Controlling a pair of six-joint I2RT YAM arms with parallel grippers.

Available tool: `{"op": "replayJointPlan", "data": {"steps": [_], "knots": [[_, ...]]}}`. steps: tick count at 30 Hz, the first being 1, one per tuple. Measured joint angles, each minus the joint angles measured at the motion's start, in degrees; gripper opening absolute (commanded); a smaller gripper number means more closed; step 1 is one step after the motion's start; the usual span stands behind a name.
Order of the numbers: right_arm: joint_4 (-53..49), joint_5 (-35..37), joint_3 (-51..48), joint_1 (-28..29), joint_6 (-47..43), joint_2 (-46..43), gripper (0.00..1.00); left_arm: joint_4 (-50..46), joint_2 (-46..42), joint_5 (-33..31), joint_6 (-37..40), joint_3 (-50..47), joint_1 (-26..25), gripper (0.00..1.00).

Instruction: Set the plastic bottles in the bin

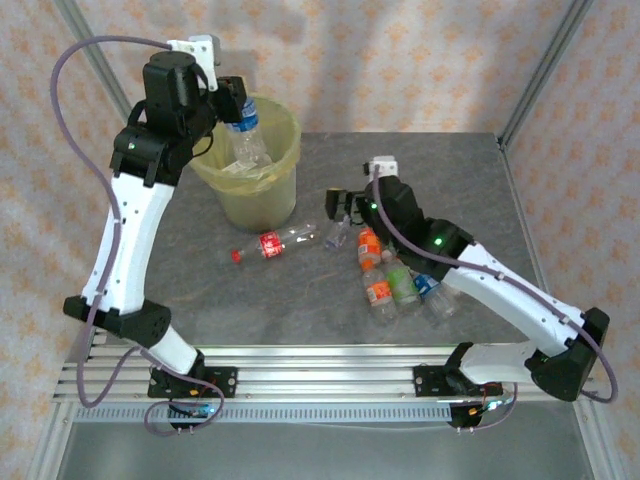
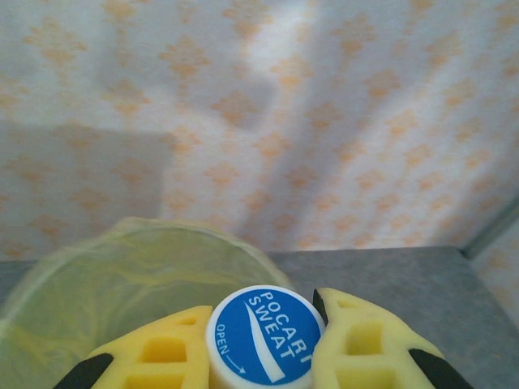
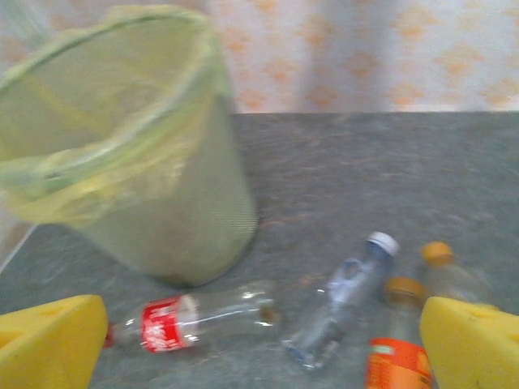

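My left gripper tilts down next, with the blue cap (image 2: 266, 335) still above the bin's rim, then lowers the bottle into the bin.
My left gripper (image 1: 238, 112) is shut on a clear bottle (image 1: 246, 135) with a blue cap (image 2: 266, 335), hanging it over the mouth of the pale yellow-green bin (image 1: 280, 190); the yellow fingers (image 2: 357, 348) pinch it at the neck. My right gripper (image 1: 340, 207) stands open high over the table, nothing between its fingers (image 3: 474, 344). In front of it lie a red-label bottle (image 3: 195, 318), a clear blue-label bottle (image 3: 345, 300) and an orange-label bottle (image 3: 399, 356). More bottles (image 1: 392, 285) lie clustered under the right arm.
The bin (image 3: 138, 146) fills the left of the right wrist view, its yellow bag folded over the rim. The grey table (image 1: 200, 290) has free room left of the red-label bottle (image 1: 272, 243). Patterned walls and a metal frame surround the table.
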Motion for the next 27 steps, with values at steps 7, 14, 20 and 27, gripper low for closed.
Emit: {"op": "replayJointPlan", "data": {"steps": [7,14,20,27], "knots": [[-8.9,5.4,-0.1,-7.3,7.4,-5.7,0.99,-6.0,12.6,-2.4,3.6,12.0,3.9,0.09],[-18.9,5.6,-1.5,-17.3,12.9,-10.0,0.99,-10.5,23.2,-3.4,6.2,16.9,5.2,0.09],[-27.5,3.9,-4.4,-23.3,15.2,-11.7,0.99,-14.8,30.1,-3.7,9.6,19.5,5.2,0.11],[-32.4,-3.7,-10.1,-26.3,15.4,-13.1,0.99,-18.1,32.7,-5.3,12.5,19.9,5.2,0.16]]}}
